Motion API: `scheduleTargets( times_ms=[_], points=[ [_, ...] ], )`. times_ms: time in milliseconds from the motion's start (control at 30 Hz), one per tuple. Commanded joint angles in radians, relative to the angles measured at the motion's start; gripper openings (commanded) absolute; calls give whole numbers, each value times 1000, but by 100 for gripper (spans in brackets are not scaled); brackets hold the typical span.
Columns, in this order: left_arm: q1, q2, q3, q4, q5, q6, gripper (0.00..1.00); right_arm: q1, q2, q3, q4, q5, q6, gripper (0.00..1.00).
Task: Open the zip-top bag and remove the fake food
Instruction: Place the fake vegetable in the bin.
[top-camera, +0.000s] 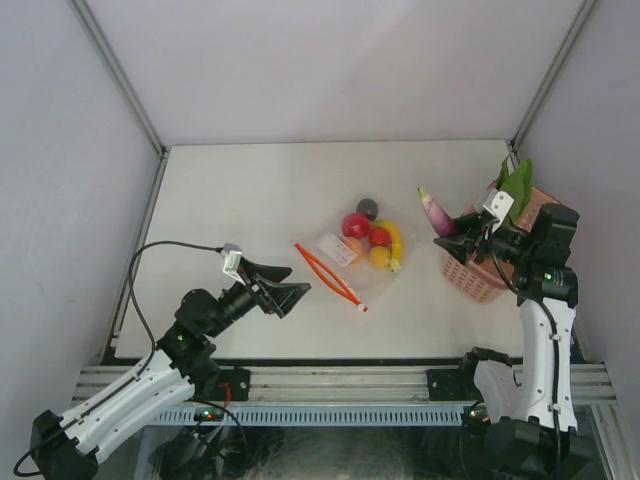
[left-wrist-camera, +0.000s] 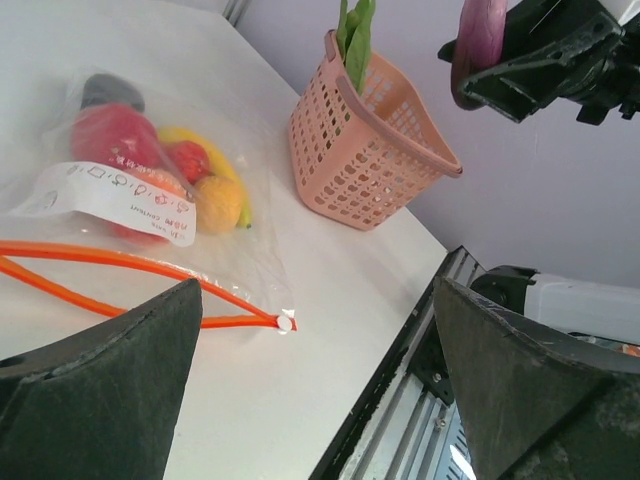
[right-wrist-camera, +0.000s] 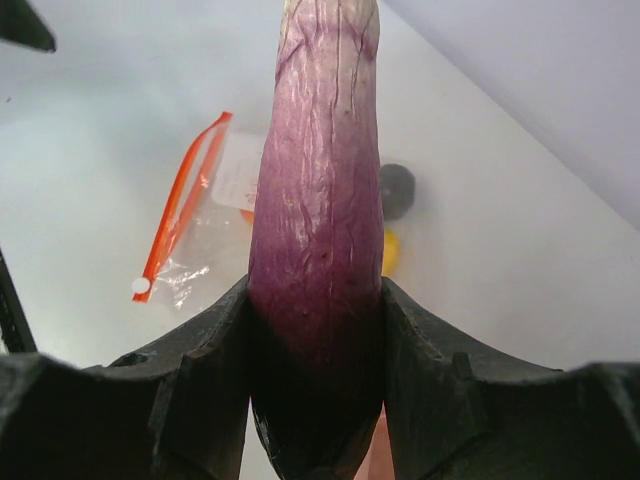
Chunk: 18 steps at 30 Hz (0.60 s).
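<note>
The pink basket's opening (top-camera: 501, 265) is below my right gripper, to its right in the top view, so my gripper will next swing over it, tilt down and release the vegetable.
The zip-top bag (top-camera: 352, 256) lies mid-table, its red-orange zipper strip (top-camera: 328, 272) spread in two strands. Inside or at its far end are a red fruit (top-camera: 355, 224), a dark ball (top-camera: 367, 208), a yellow banana (top-camera: 393, 240) and an orange fruit (top-camera: 379, 257). My right gripper (top-camera: 455, 228) is shut on a purple, white-tipped vegetable (right-wrist-camera: 320, 200), held in the air beside the pink basket (top-camera: 478, 280). My left gripper (top-camera: 290, 285) is open and empty, just left of the zipper strip (left-wrist-camera: 120, 262).
The pink lattice basket (left-wrist-camera: 370, 150) stands at the right edge of the table and holds a green leafy vegetable (top-camera: 517, 182). Metal frame posts rise at the back corners. The table's near edge and rail run just behind the arms.
</note>
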Motion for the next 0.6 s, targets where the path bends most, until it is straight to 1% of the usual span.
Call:
scheduleTargets(
  times_ms=[0,367,567],
  points=[
    [5,18,-26,71,10,-39,100,-71,-3,-31,181,-7,215,8],
    [5,-10,-73,76,-1,-54,100,-225,1,-110,409,106,492,9],
    [5,-19,-91,73,0,-56,100,-283,-1,-151,499,215,629,11]
  ],
)
